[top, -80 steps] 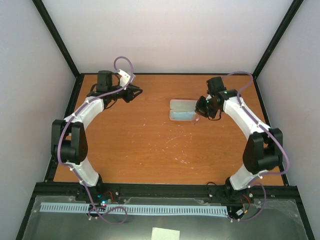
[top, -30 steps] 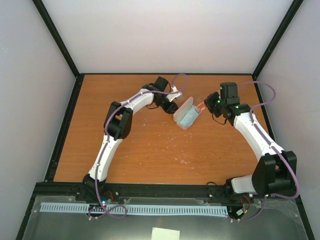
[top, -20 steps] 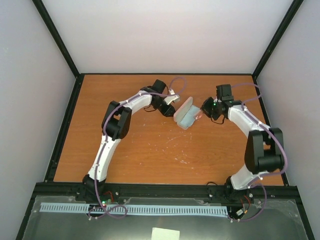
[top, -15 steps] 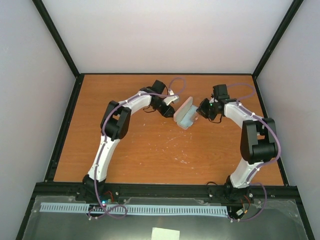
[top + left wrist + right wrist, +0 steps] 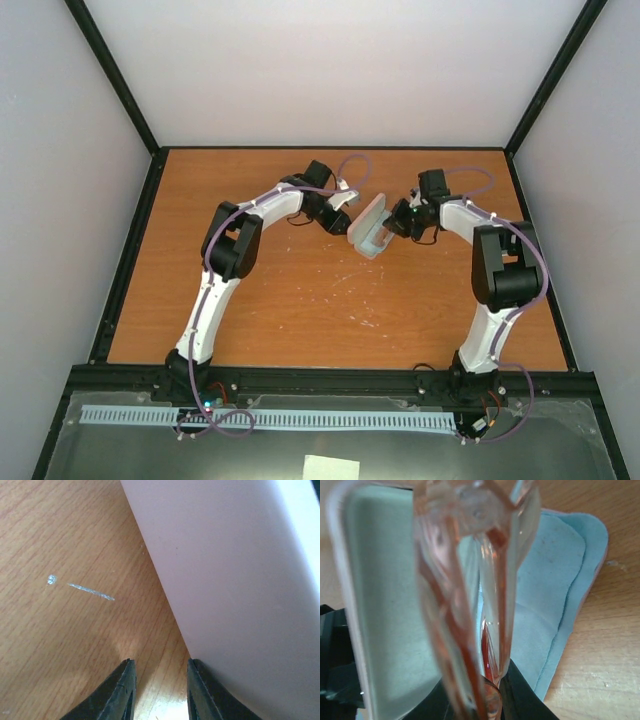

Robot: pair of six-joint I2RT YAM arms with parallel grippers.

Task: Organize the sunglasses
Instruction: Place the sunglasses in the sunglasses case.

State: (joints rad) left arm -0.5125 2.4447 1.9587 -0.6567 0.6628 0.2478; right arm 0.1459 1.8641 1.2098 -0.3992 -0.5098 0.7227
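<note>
The sunglasses go down next with my right gripper, to its left in the top view, toward the blue-grey cloth [image 5: 555, 575] below, and come free there.
The pink case [image 5: 368, 228] stands open on the table, its lid tilted up. My left gripper [image 5: 344, 213] is behind the lid with its jaws apart. In the left wrist view the gripper [image 5: 160, 669] has only table between its fingers, and its right finger rests against the case's pink outer wall [image 5: 240, 580]. My right gripper [image 5: 399, 224] is shut on the sunglasses [image 5: 470, 575], folded, with amber lenses and thin arms. It holds them on edge just above the open case, between the lid's pale lining [image 5: 380, 605] and the blue-grey cloth [image 5: 555, 575] in the bottom half.
The wooden table [image 5: 300, 300] has black rails along its edges and white walls behind and at the sides. Both arms reach to the far middle of the table. Pale scratches [image 5: 90, 591] mark the wood by the left gripper.
The left arm swung from the far left to behind the case, whose lid went from flat to tilted up. The right gripper moved left with the sunglasses, closer over the open case.
</note>
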